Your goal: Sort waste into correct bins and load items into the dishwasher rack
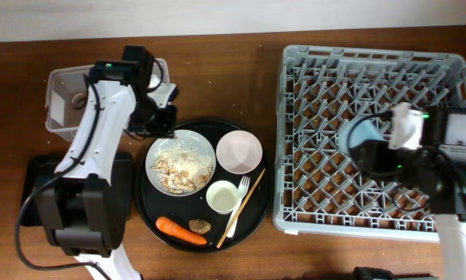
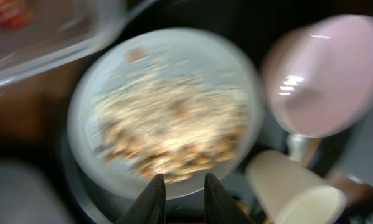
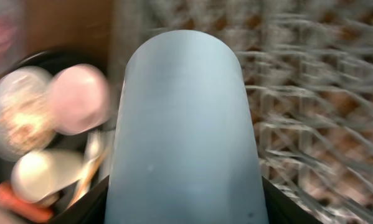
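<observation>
The cup comes back and down with my right gripper for release next, since the rack's near corner (image 1: pixel 421 215) lies below the gripper, to its right in the overhead view.
The light blue cup (image 3: pixel 183 112) lies lengthwise between the fingers of my right gripper (image 3: pixel 186 208), which is shut on it above the grey dishwasher rack (image 1: pixel 357 54); overhead, the cup (image 1: pixel 362 134) hangs over the rack's middle. My left gripper (image 2: pixel 181 182) hovers by the back left rim of the white plate (image 2: pixel 167 62) of beige grains (image 2: pixel 174 118), jaws slightly open and empty. The plate (image 1: pixel 205 144), pink bowl (image 1: pixel 240 151), small white cup (image 1: pixel 222 196), white fork (image 1: pixel 239 204), carrot (image 1: pixel 180 229) and brown piece (image 1: pixel 200 226) sit on the round black tray (image 1: pixel 149 208).
The clear tub (image 1: pixel 61 101) stands at the back left, beside the left arm; a blurred red shape (image 2: pixel 2 9) shows inside it. A shallow black tray (image 1: pixel 34 187) lies at the front left, partly under the arm's base. The table's wall edge runs along the back.
</observation>
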Robot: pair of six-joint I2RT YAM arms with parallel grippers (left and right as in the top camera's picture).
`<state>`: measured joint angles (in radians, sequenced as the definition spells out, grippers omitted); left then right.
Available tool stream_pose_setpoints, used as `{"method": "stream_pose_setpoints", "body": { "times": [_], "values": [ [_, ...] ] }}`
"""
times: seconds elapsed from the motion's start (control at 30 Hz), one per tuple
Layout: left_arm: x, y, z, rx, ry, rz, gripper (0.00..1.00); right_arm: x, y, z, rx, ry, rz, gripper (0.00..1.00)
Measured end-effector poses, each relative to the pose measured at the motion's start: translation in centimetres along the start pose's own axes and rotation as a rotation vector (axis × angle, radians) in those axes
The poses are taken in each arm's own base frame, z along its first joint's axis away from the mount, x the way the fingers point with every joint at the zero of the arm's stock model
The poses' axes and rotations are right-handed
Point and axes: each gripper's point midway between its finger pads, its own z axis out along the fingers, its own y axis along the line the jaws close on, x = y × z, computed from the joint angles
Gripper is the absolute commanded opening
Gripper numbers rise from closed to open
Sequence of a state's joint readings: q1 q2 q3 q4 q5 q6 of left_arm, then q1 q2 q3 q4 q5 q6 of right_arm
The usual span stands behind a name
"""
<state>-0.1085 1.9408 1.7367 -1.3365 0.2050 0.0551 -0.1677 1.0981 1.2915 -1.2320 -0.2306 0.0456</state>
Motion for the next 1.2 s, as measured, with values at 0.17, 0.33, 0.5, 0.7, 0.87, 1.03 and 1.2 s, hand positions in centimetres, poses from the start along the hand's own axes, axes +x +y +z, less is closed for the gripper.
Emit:
{"method": "stream_pose_setpoints", "body": {
  "times": [0.17,0.33,0.5,0.7,0.87,1.03,1.2],
  "values": [
    [1.3,4.0,-0.6,-0.127,0.038,-0.178,0.16,0.6,-7.4,-0.8,0.206,0.012,0.218,0.34],
    [2.1,6.1,-1.0,-0.173,0.050,-0.263,0.15,2.1,-13.9,0.1,0.327,0.099,0.427,0.28],
    [2.2,6.2,-1.0,-0.181,0.053,-0.272,0.15,3.4,-17.7,1.7,0.359,0.185,0.543,0.26],
    [2.2,6.2,-1.0,-0.182,0.053,-0.276,0.15,5.2,-20.4,3.7,0.363,0.279,0.660,0.25],
    [2.2,6.2,-1.0,-0.182,0.053,-0.276,0.15,6.0,-21.6,3.7,0.381,0.289,0.731,0.28],
    [2.2,6.2,-1.0,-0.182,0.053,-0.276,0.15,6.4,-22.0,3.9,0.384,0.304,0.763,0.42],
    [2.2,6.2,-1.0,-0.182,0.052,-0.275,0.15,6.7,-22.1,4.4,0.380,0.324,0.770,0.68]
  ]
}}
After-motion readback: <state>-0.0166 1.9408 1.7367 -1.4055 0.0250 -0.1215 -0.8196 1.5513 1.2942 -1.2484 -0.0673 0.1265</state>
